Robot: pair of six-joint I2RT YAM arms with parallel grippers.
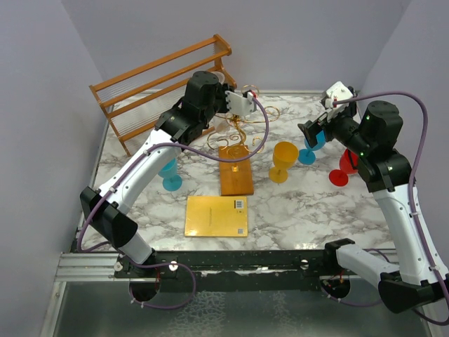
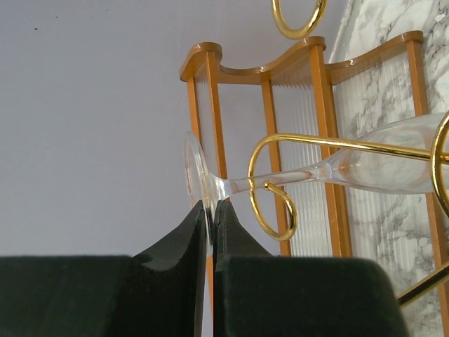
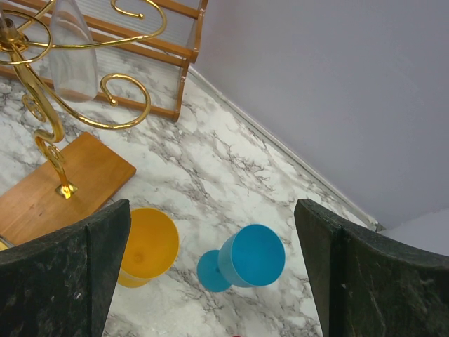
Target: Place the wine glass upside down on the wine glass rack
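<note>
My left gripper has the glass's round foot [image 2: 193, 174] still above the curled arm around its stem, and should next lower it until the foot meets the curl, then open.
A clear wine glass [image 2: 379, 163] hangs bowl-down on the gold wire rack [image 1: 237, 133], its stem [image 2: 280, 182] lying in a curled arm [image 2: 275, 203]. My left gripper [image 2: 209, 208] is shut on the glass's round foot [image 2: 193, 174], above the rack's top in the top view [image 1: 247, 100]. The rack stands on a brown wooden base [image 1: 236, 170]. In the right wrist view the glass bowl [image 3: 70, 49] hangs among the gold scrolls [image 3: 126, 105]. My right gripper [image 3: 210, 281] is open and empty, above a blue goblet.
A slatted orange wooden shelf [image 1: 161, 84] stands at the back left. A yellow goblet [image 1: 283, 160], a blue goblet [image 3: 242, 258] and a red goblet [image 1: 344, 168] stand right of the rack. Another blue goblet [image 1: 170, 175] stands left. A yellow flat board [image 1: 217, 215] lies near the front.
</note>
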